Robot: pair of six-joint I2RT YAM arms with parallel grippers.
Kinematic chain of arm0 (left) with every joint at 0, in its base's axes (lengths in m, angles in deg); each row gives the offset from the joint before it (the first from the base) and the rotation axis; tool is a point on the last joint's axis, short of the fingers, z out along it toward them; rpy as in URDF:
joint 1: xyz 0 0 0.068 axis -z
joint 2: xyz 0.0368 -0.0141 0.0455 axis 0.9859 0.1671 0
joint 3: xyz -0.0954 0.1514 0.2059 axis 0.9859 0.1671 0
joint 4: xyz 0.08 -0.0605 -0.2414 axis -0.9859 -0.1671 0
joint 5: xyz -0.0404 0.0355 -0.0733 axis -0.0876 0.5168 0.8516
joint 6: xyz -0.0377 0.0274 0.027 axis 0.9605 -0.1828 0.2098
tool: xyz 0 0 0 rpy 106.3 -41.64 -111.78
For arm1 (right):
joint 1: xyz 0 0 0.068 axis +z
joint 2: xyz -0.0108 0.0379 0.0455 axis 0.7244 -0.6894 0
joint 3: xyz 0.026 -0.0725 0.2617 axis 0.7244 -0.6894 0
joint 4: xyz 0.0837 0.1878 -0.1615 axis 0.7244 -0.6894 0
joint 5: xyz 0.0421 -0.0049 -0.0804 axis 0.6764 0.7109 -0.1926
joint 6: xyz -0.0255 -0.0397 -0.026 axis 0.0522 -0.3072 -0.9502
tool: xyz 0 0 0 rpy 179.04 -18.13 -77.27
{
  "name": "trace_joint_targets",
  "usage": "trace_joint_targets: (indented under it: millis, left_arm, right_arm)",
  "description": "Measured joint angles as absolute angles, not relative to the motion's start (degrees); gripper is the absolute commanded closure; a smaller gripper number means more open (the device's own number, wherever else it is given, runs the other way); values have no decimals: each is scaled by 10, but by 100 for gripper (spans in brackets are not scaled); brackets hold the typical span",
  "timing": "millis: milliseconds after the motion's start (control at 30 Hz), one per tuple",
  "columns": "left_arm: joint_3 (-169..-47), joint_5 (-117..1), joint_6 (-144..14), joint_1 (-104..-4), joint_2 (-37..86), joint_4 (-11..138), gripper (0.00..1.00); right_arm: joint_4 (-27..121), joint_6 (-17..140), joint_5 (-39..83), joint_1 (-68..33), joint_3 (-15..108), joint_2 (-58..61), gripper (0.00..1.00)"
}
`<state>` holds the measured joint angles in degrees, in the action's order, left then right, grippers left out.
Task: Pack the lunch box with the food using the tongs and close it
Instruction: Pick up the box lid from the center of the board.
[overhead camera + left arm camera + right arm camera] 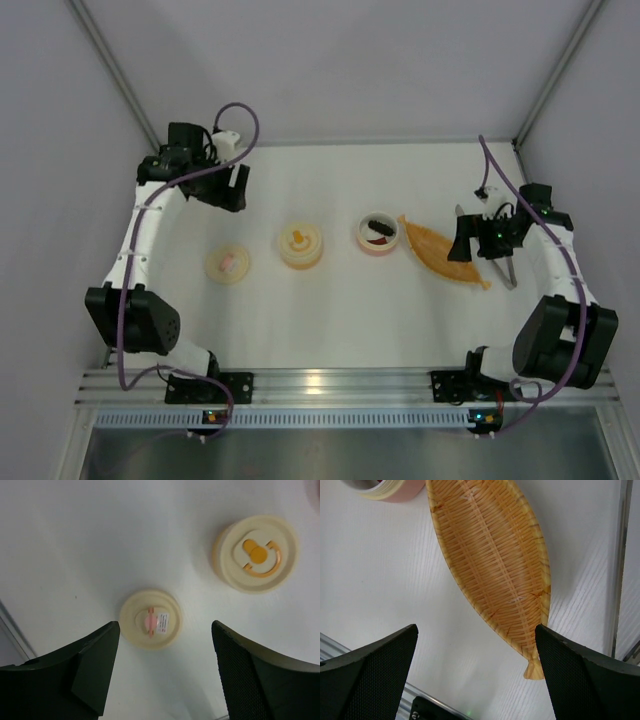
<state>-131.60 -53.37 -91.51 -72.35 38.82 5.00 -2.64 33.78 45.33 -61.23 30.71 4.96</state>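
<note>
The pink bar of the flat cream lid (228, 264) (151, 622) is below my left gripper's open fingers, nearer my base. My left gripper should move down and back onto it next.
The lunch box stands in three round pieces on the white table. An open pink-sided bowl (378, 245) holds the food (378, 226), dark brown pieces and a red bit. To its left are a cream tub with an orange-marked lid (301, 244) (256, 553) and a flat cream lid with a pink mark (228, 263) (150, 619). The tongs (507, 272) show as a slim grey strip under my right arm. My left gripper (225, 182) (165, 627) hangs open and empty, high above the pink-marked lid. My right gripper (480, 240) (475, 630) is open and empty over the tail of the tray.
An orange woven boat-shaped tray (440, 252) (490, 555) lies empty between the open bowl (385, 490) and the tongs. The table's right edge (620, 570) runs farther off, beyond the tongs. Grey walls close in the table on three sides.
</note>
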Motion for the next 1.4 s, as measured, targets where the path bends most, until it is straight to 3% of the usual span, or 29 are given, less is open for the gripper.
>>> trace_joint_targets:
  millis: [167, 367, 900, 1000, 1133, 1400]
  left_arm:
    - [-1211, -529, -918, -820, 394, 30, 35]
    - [-1097, -537, -919, -833, 422, 28, 43]
    - [-1034, -565, -920, -833, 458, 145, 64]
    - [-1027, -571, -924, -833, 466, 166, 74]
    - [-1023, -572, -933, -833, 475, 180, 100]
    - [-1042, -551, -962, -831, 453, 147, 100]
  right_arm:
    - [-29, 338, 459, -612, 307, 56, 1]
    - [-31, 333, 461, -612, 307, 56, 1]
    - [-35, 327, 462, -612, 307, 66, 1]
    - [-35, 327, 462, -612, 307, 66, 1]
    - [-35, 323, 462, -612, 307, 66, 1]
    - [-51, 294, 484, -612, 308, 70, 1]
